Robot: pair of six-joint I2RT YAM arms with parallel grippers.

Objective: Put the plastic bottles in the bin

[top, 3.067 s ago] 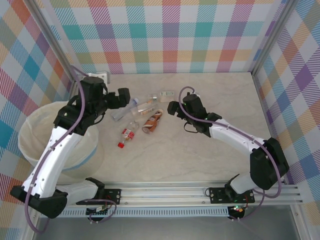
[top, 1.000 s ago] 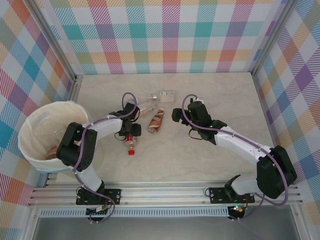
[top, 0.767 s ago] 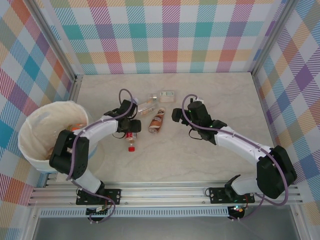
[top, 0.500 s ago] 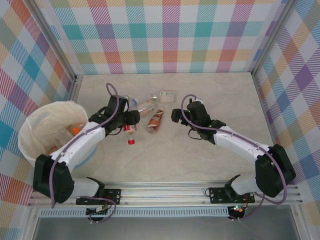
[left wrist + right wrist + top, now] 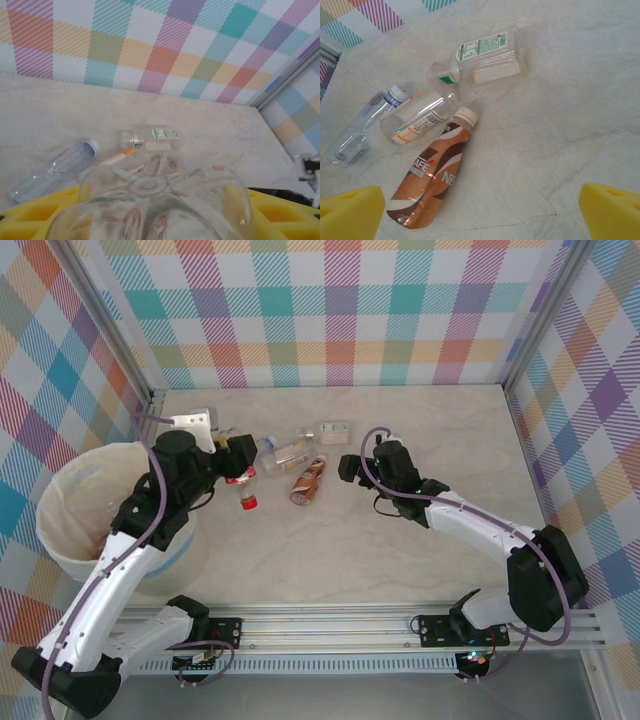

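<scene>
My left gripper swings over the bin's opening [image 5: 98, 487] next and releases the clear bottle [image 5: 243, 488], as that opening lies beside the gripper, away from the brown bottle.
My left gripper [image 5: 236, 468] is shut on a clear plastic bottle [image 5: 243, 488] with a red label and red cap, held cap-down above the table just right of the bin [image 5: 52, 502]. In the left wrist view that bottle's base [image 5: 150, 195] sits between the yellow pads [image 5: 30, 220]. Several more bottles lie on the table: a brown one [image 5: 432, 180], a clear orange-labelled one [image 5: 417, 120], a blue-capped one [image 5: 362, 125] and a green-labelled one [image 5: 485, 55]. My right gripper [image 5: 345, 468] hangs open just right of the brown bottle [image 5: 305, 482], nothing between its pads [image 5: 612, 210].
The bin, lined with a white bag, stands at the table's left edge under my left arm. Checked walls close in the back and both sides. Bare marble table stretches right of and in front of the bottle cluster [image 5: 300, 455].
My left arm has risen and swung back towards the left, lifting the red-capped bottle off the table. The right gripper has stayed nearly still and open.
</scene>
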